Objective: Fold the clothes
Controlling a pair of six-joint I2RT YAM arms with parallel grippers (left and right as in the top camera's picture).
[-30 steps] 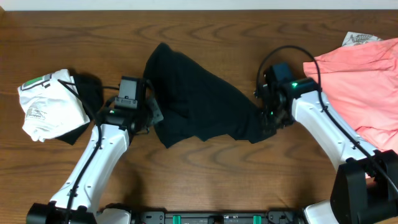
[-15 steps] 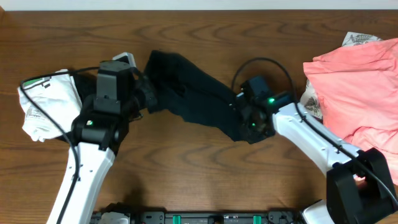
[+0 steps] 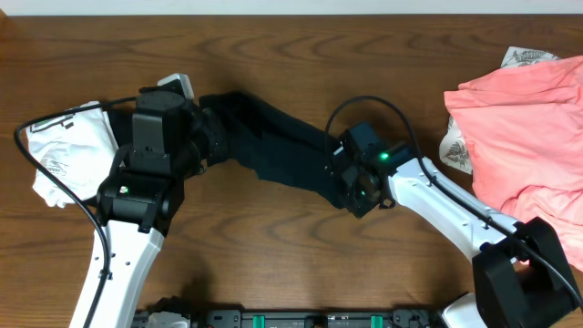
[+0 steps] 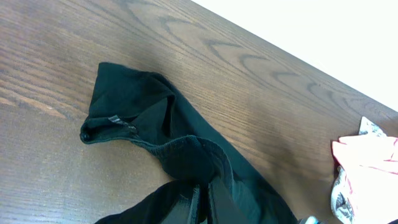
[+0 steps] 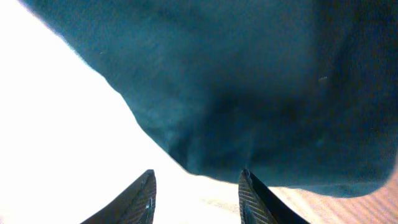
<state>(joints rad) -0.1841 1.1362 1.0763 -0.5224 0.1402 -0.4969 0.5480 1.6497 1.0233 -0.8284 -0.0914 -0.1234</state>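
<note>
The black shirt's edge (image 5: 200, 169) is still ahead of my right gripper's open fingers, just below the gripper, so the gripper will lower them around that edge and close.
The black shirt (image 3: 282, 150) lies bunched in a long band across the table's middle, running from upper left to lower right. My left gripper (image 3: 211, 141) is shut on the shirt's left end; in the left wrist view its closed fingers (image 4: 202, 205) pinch the black fabric (image 4: 155, 124). My right gripper (image 3: 351, 189) is at the shirt's right end. In the right wrist view its fingers (image 5: 198, 186) are spread apart with nothing between them, and the dark cloth (image 5: 249, 81) hangs just ahead of them.
A white garment with green print (image 3: 55, 159) lies at the far left beside the left arm. A salmon-pink pile (image 3: 528, 118) covers the right side, with white printed cloth (image 3: 455, 148) at its edge. The pink pile also shows in the left wrist view (image 4: 373, 165).
The right gripper has moved left along the shirt and the left arm has risen and shifted up-left. The shirt has gone from a broad spread to a narrow bunched band.
</note>
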